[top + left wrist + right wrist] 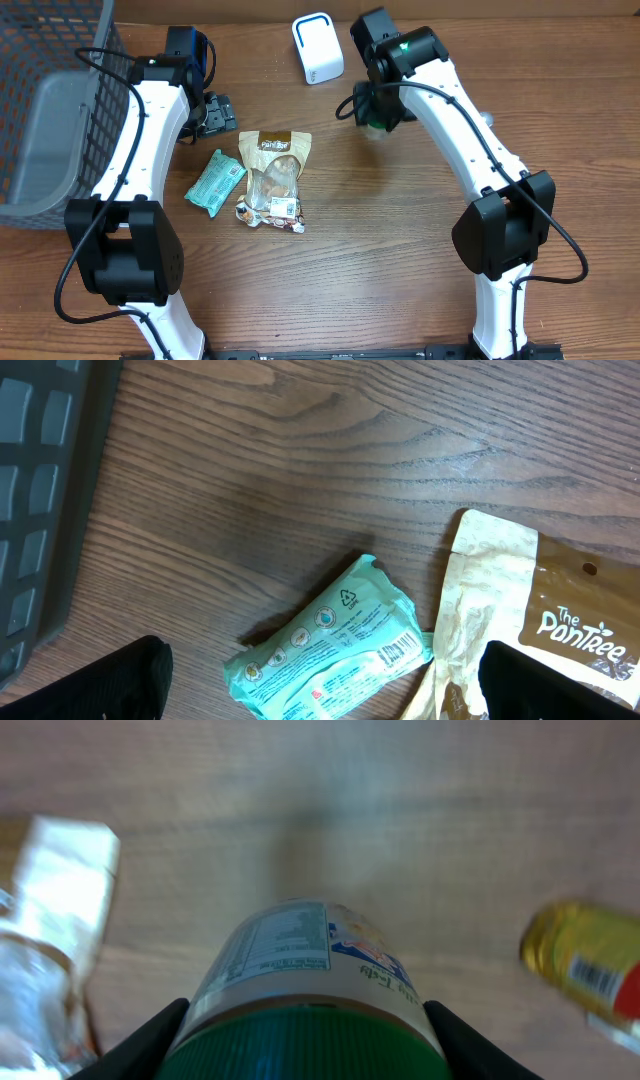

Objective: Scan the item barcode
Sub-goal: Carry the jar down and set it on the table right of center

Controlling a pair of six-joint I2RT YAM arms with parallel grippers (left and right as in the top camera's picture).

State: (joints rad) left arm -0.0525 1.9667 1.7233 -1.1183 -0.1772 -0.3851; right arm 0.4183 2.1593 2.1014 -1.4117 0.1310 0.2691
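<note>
The right gripper moves down and draws back next, then sets the bottle [378, 126] between the snack pouch and the gold item.
My right gripper [310, 1045] is shut on a white-labelled bottle [290, 955] with a green ribbed cap, one finger on each side of the cap. In the overhead view this bottle [378, 126] hangs under the right gripper [382, 108], just right of the white barcode scanner [318, 47] at the table's back. My left gripper [320, 685] stands open above a teal packet [330, 645] whose barcode faces up, with nothing between its fingers. In the overhead view the left gripper [215, 112] is at the back left, above the teal packet [215, 182].
A grey basket [50, 120] fills the far left. A brown and cream snack pouch [273, 165] lies beside the teal packet. A gold item with a barcode [585, 960] lies right of the bottle.
</note>
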